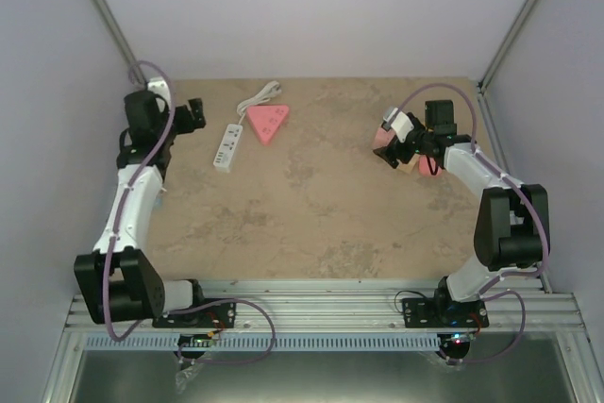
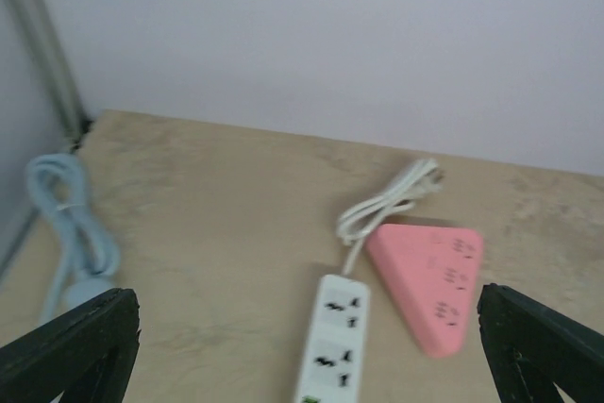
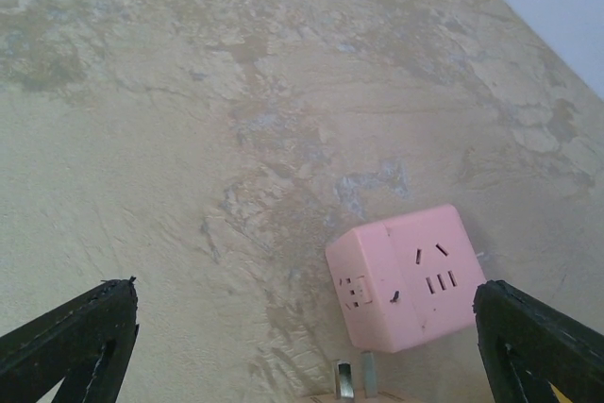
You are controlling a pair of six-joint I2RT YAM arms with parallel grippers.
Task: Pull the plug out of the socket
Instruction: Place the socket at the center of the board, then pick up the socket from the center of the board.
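Note:
My left gripper will next move back and down toward the near end of the light blue cable (image 1: 159, 197), because that end is below and behind my fingers.
A pink cube socket (image 3: 406, 276) lies on the stone-patterned table (image 3: 189, 139), close to the right finger of my right gripper (image 3: 307, 337). The plug (image 3: 357, 379) shows only as two metal prongs on a beige body at the bottom edge of the right wrist view. Its prongs point toward the cube and stand clear of it. The right jaws stand wide apart and touch neither. From above, my right gripper (image 1: 396, 146) hovers at the right of the table and hides most of both. My left gripper (image 1: 195, 112) is open at the far left, empty.
A white power strip (image 2: 335, 337) with a coiled white cord (image 2: 387, 205) lies beside a pink triangular socket (image 2: 429, 280) in front of the left gripper (image 2: 304, 346). A light blue cable (image 2: 71, 233) lies by the left wall. Walls enclose the table on three sides.

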